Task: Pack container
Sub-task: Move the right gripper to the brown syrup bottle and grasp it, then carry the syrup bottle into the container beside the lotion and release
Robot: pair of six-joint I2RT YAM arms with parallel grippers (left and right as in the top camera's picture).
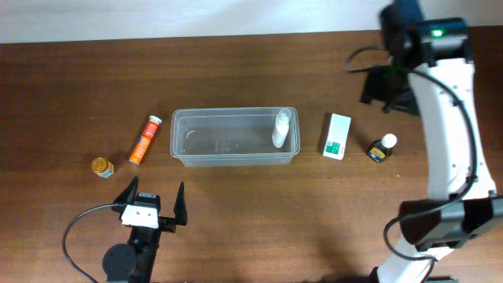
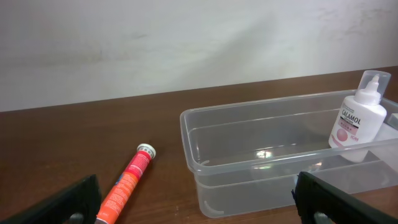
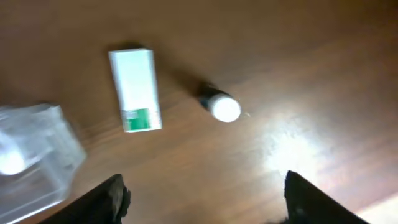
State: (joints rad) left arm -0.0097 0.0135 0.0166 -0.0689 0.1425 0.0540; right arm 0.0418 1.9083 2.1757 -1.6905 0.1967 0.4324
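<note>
The small dark bottle sits clear of the carton with bare table around it, so I need to lower my raised right gripper onto the bottle next and close.
The clear plastic container sits mid-table with a white Calamol bottle standing in its right end; both show in the left wrist view. An orange tube lies left of it, also in the left wrist view. A white-and-green carton and a small dark bottle with a white cap lie right of it; the right wrist view shows the carton and the bottle. My left gripper is open and empty near the front edge. My right gripper is open, raised above the table.
A small yellow jar sits at the far left. A black cable loops by the left arm's base. The right arm stands along the right side. A pale wall lies behind the table.
</note>
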